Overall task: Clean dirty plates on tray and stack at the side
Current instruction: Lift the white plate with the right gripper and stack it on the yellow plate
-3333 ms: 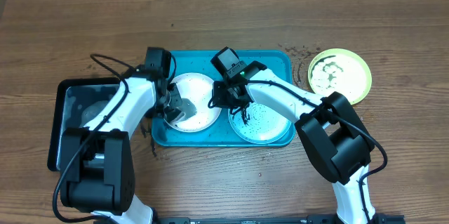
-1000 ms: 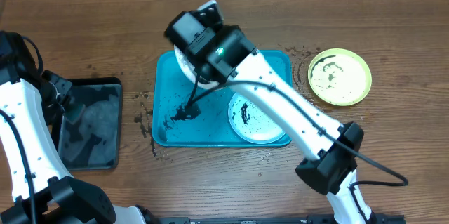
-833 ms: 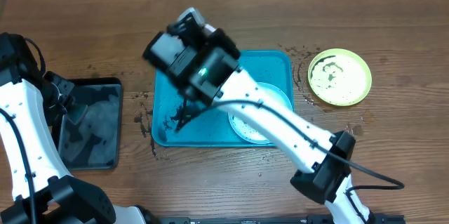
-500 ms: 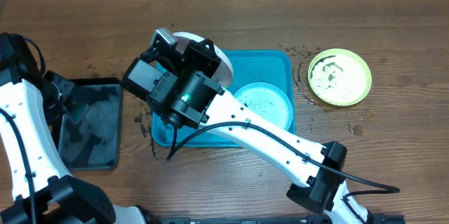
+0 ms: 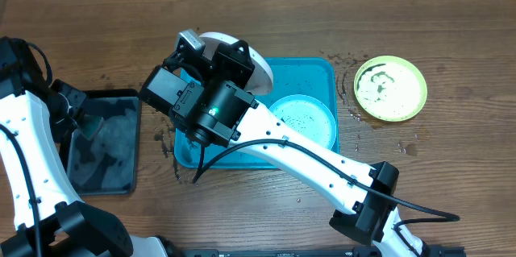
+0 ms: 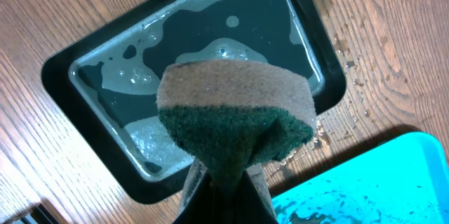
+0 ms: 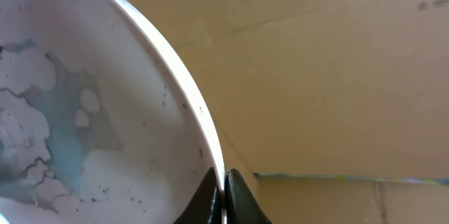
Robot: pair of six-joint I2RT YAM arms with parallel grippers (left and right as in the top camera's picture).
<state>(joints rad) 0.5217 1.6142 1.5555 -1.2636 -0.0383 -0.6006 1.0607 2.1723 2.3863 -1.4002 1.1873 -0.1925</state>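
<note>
My right gripper needs to swing across the turquoise tray and down next, tipping the white plate flat onto the yellow-green plate [image 5: 390,89], as it already lies at the side.
My right gripper [image 5: 227,57] is shut on the rim of the white plate [image 5: 256,65] and holds it tilted, high above the far left corner of the turquoise tray [image 5: 310,72]. In the right wrist view the two fingers pinch the rim [image 7: 223,182], and the plate's face [image 7: 77,119] shows wet patches and dark specks. The light blue plate [image 5: 305,118] lies in the tray's right half. The yellow-green plate [image 5: 391,88], smeared, lies on the table to the right of the tray. My left gripper [image 5: 74,116] is shut on a green-and-brown sponge [image 6: 235,119] above the black tray.
A black rectangular tray [image 5: 101,140] holding shallow water [image 6: 196,76] sits at the left of the table. Drops and splashes of water lie on the wood around the turquoise tray, whose corner shows in the left wrist view [image 6: 382,182]. My raised right arm hides the tray's left half from overhead.
My right arm has lifted the white plate out of the tray and swung it up and to the left. My left arm drew back with the sponge to the black tray.
</note>
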